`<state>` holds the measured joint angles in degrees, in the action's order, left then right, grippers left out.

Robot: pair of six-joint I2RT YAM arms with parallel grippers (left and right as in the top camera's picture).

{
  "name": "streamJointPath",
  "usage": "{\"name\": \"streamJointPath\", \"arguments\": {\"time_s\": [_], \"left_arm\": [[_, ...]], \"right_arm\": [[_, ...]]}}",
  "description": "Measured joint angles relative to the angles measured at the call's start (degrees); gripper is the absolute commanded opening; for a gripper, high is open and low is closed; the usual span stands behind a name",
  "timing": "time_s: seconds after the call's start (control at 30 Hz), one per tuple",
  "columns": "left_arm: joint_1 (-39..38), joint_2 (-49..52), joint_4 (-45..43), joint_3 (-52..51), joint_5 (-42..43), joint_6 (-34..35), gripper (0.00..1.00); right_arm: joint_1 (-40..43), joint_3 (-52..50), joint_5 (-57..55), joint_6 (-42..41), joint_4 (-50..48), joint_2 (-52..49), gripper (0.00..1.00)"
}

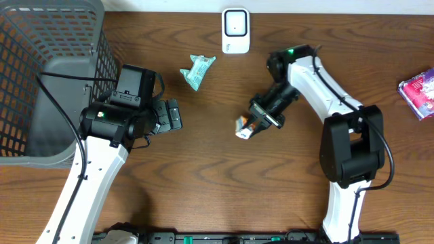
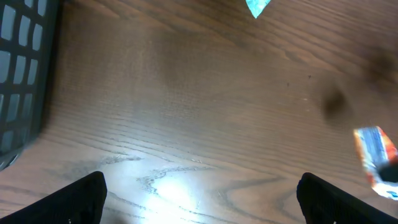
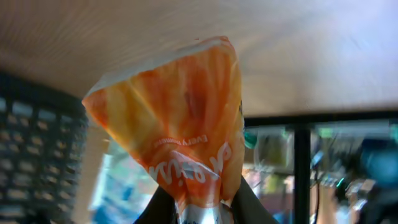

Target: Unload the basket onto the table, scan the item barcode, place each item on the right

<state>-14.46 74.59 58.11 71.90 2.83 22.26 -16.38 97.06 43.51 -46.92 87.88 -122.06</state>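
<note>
I will swing my right gripper away from my base next, toward the teal wrapper, and turn its fingers to face the table.
My right gripper (image 1: 252, 125) is shut on an orange snack packet (image 1: 244, 127), pinching its lower end between both fingers (image 3: 163, 206); the packet (image 3: 177, 130) fills the right wrist view, lifted off the table. The white barcode scanner (image 1: 235, 30) stands at the table's far edge, beyond the packet. My left gripper (image 1: 173, 115) hangs open over bare wood with nothing between its fingers (image 2: 81, 196). The orange packet (image 2: 375, 154) shows at the right edge of the left wrist view.
A grey mesh basket (image 1: 47, 74) stands at the far left. A teal wrapper (image 1: 196, 70) lies between the basket and the scanner. A purple packet (image 1: 420, 91) lies at the right edge.
</note>
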Motion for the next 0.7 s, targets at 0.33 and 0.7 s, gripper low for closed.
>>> {"name": "streamJointPath", "arguments": {"time_s": [0.33,0.7], "left_arm": [[0.0,0.0,0.0,0.0,0.0,-0.02,0.98],[0.0,0.0,0.02,0.0,0.0,-0.02,0.98]], "right_arm": [[-0.15,0.02,-10.51,-24.41,-3.58,0.0,0.11],[-7.39,0.22,-14.51,-28.83,-37.75,0.0,0.68]]}}
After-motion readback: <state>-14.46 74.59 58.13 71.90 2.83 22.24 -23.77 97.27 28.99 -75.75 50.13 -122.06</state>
